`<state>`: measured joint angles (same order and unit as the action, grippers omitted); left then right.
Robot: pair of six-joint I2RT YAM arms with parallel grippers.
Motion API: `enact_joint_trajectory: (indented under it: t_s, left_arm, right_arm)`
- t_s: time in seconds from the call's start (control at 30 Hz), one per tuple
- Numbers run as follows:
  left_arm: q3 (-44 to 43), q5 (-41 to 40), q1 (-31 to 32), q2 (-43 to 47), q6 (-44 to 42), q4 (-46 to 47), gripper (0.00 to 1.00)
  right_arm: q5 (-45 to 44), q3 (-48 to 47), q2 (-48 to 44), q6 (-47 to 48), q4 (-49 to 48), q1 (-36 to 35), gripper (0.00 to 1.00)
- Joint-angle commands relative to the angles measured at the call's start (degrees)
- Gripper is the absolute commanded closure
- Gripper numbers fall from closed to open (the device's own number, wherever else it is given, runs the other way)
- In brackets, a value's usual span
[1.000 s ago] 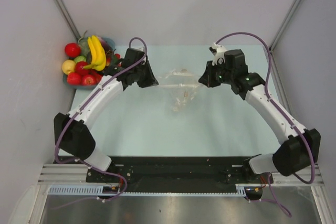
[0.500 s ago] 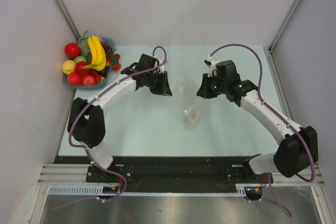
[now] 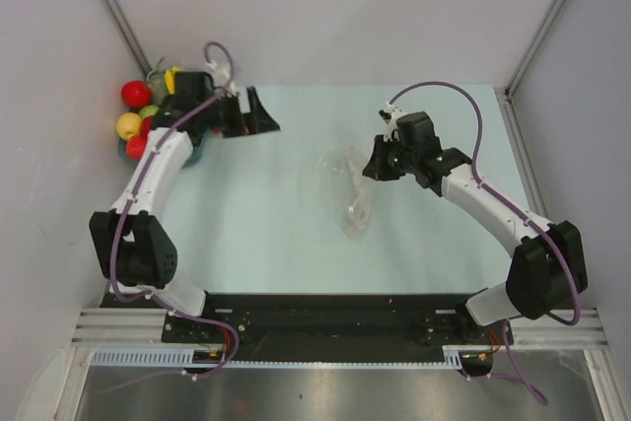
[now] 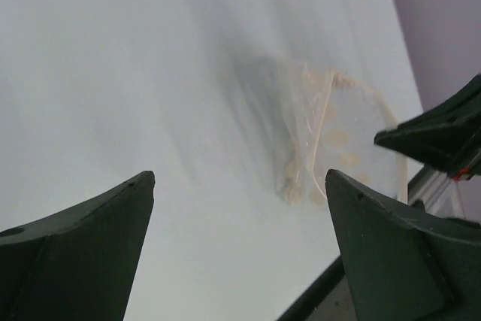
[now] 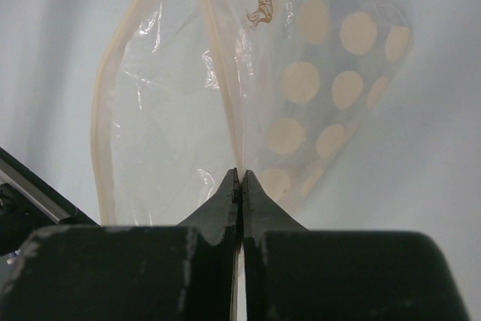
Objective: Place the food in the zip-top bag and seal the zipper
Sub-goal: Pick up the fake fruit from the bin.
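Note:
I need to swing my left gripper to the left in the top view and down onto the yellow bananas in the basket, because the open bag [image 3: 345, 182] is empty.
The zip-top bag [image 3: 345, 182] is clear with beige dots and lies crumpled mid-table. My right gripper [image 3: 372, 167] is shut on its mouth edge. In the right wrist view the jaws [image 5: 242, 175] pinch the whitish zipper [image 5: 218, 58], and the mouth gapes open to the left of it. My left gripper [image 3: 263, 111] is open and empty, off to the bag's left near the basket. Its wrist view shows wide-apart fingers [image 4: 90, 231] with the bag [image 4: 331, 137] far ahead. The food [image 3: 136, 95], red and yellow rounds, sits at the far left, partly hidden by the left arm.
A blue basket [image 3: 194, 153] holds the food in the back left corner, mostly covered by the left arm. Grey walls close in on both sides. The black rail [image 3: 325, 317] runs along the near edge.
My left gripper has let go of the bag, opened wide and swung back left to the basket. The bag has slumped onto the table, still held by the right gripper.

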<state>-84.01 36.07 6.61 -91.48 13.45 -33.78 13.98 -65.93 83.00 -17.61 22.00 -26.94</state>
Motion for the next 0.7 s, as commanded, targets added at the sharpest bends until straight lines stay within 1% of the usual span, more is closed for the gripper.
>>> enact_joint_trajectory:
  t_s: [0.0, 0.03, 0.07, 0.1, 0.13, 0.17, 0.2, 0.23, 0.27, 0.3, 0.33, 0.4, 0.43, 0.47, 0.5, 0.53, 0.57, 0.6, 0.67]
  left_arm:
    - [-6.2, 2.1, -14.6, 3.0, 2.6, 12.5, 0.0]
    - [-5.9, 1.9, -16.9, 3.0, 3.8, 16.2, 0.0]
    - [-5.6, 1.5, -20.9, 2.5, 3.9, 19.0, 0.0]
    - [-6.2, 0.1, -22.6, 1.8, 3.7, 21.7, 0.0]
    - [-7.6, 1.0, -24.1, 0.7, 0.1, 21.7, 0.0]
    - [-12.4, 2.0, -25.9, -0.5, -4.2, 20.1, 0.0]
    - [-16.1, 2.5, -26.3, -4.5, -9.6, 15.9, 0.0]
    - [-20.1, 2.7, -26.5, -6.3, -21.5, 7.1, 0.02]
    - [-26.6, 2.8, -26.5, -8.4, -26.7, 2.9, 0.03]
    - [-28.6, 2.5, -26.6, -10.8, -31.0, 0.1, 0.07]
    - [-30.0, 1.3, -26.6, -11.5, -38.7, -3.6, 0.08]
    - [-29.6, 0.1, -26.7, -12.1, -45.1, -6.0, 0.09]
    - [-29.7, -0.6, -26.7, -12.8, -52.7, -8.4, 0.09]
    - [-29.5, -0.9, -26.7, -13.1, -56.0, -12.0, 0.09]
    - [-29.4, -1.4, -26.7, -13.5, -59.4, -14.3, 0.06]
    - [-28.8, -3.4, -26.5, -14.2, -65.1, -15.9, 0.07]
    - [-28.1, -4.3, -26.5, -14.4, -66.8, -17.3, 0.08]
    - [-27.6, -5.0, -26.5, -14.7, -71.4, -18.5, 0.1]
    - [-25.6, -7.1, -26.5, -14.7, -75.1, -19.0, 0.11]
  right_arm:
    - [-1.1, -2.8, 0.8, -1.1, -3.7, -0.4, 1.0]
    - [-1.2, -3.1, 1.0, -1.1, -3.6, -0.4, 1.0]
    - [-1.2, -3.2, 1.4, -1.2, -3.6, -0.3, 1.0]
    - [-1.1, -3.4, 1.5, -1.4, -3.6, -0.3, 1.0]
    - [-1.0, -3.7, 1.5, -1.4, -3.5, -0.3, 1.0]
    - [-0.9, -3.9, 1.8, -1.4, -3.6, -0.3, 1.0]
    - [-0.8, -3.9, 1.9, -1.0, -3.5, -0.4, 1.0]
    - [-0.7, -4.1, 1.9, -0.9, -3.5, -0.3, 1.0]
    - [-0.6, -4.5, 2.2, -0.6, -3.2, -0.3, 1.0]
    - [-0.7, -4.6, 2.2, -0.2, -3.0, -0.3, 1.0]
    - [-0.7, -4.6, 2.3, -0.1, -3.0, -0.4, 1.0]
    - [-0.5, -4.7, 2.3, 0.2, -2.8, -0.2, 1.0]
    - [-0.5, -4.6, 2.3, 0.5, -2.6, -0.4, 1.0]
    - [-0.4, -4.7, 2.3, 0.6, -2.6, -0.3, 1.0]
    - [-0.4, -4.7, 2.3, 0.6, -2.6, -0.3, 1.0]
    - [-0.4, -4.7, 2.3, 0.8, -2.5, -0.3, 1.0]
    - [-0.4, -4.8, 2.3, 0.8, -2.4, -0.3, 1.0]
    - [-0.4, -4.9, 2.4, 0.9, -2.3, -0.4, 1.0]
    - [-0.4, -5.0, 2.7, 0.9, -2.1, -0.3, 1.0]
